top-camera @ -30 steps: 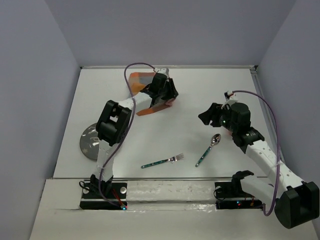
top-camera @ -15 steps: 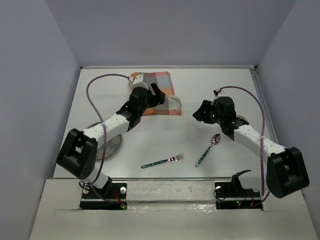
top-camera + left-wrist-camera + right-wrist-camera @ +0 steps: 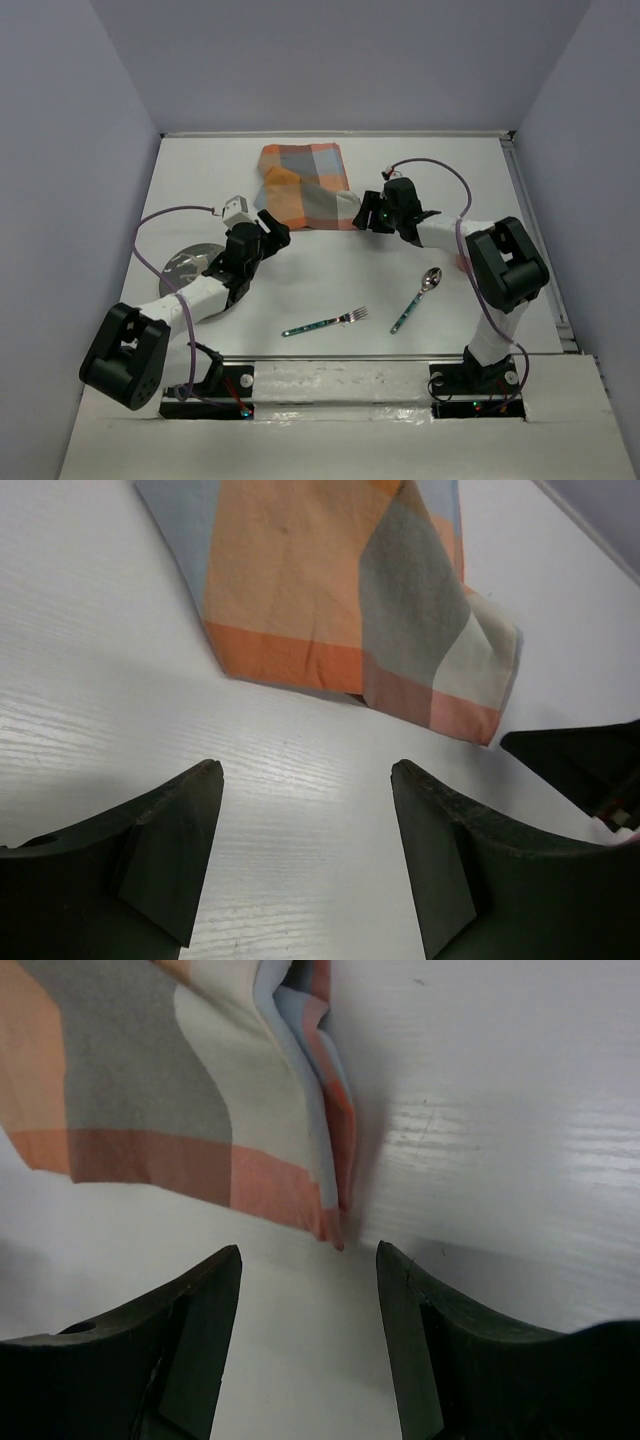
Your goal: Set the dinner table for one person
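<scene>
My right gripper moves to the left in the top view next. It brings its open fingers over the placemat's near corner [image 3: 354,226] [image 3: 326,1226], because the corner's tip is ahead of them.
The orange-and-grey plaid placemat [image 3: 305,185] lies at the back middle of the white dinner table [image 3: 330,270], its near right corner folded over. My left gripper [image 3: 275,228] is open and empty, a little short of the mat's near left edge [image 3: 330,590], with bare table between its fingers [image 3: 305,780]. My right gripper [image 3: 365,215] is open at the folded corner [image 3: 310,1110]; the mat's tip lies just ahead of its jaws [image 3: 308,1255]. A fork [image 3: 325,324] and a spoon [image 3: 417,298] with green handles lie near the front.
A grey plate [image 3: 185,265] sits at the left, partly hidden under my left arm. The right gripper's black body [image 3: 585,765] shows at the right edge of the left wrist view. Grey walls close in the table on three sides.
My left gripper let go of the placemat and drew back toward the near left. The mat was left with its near right corner still folded. My right gripper moved left to the mat's folded right corner.
</scene>
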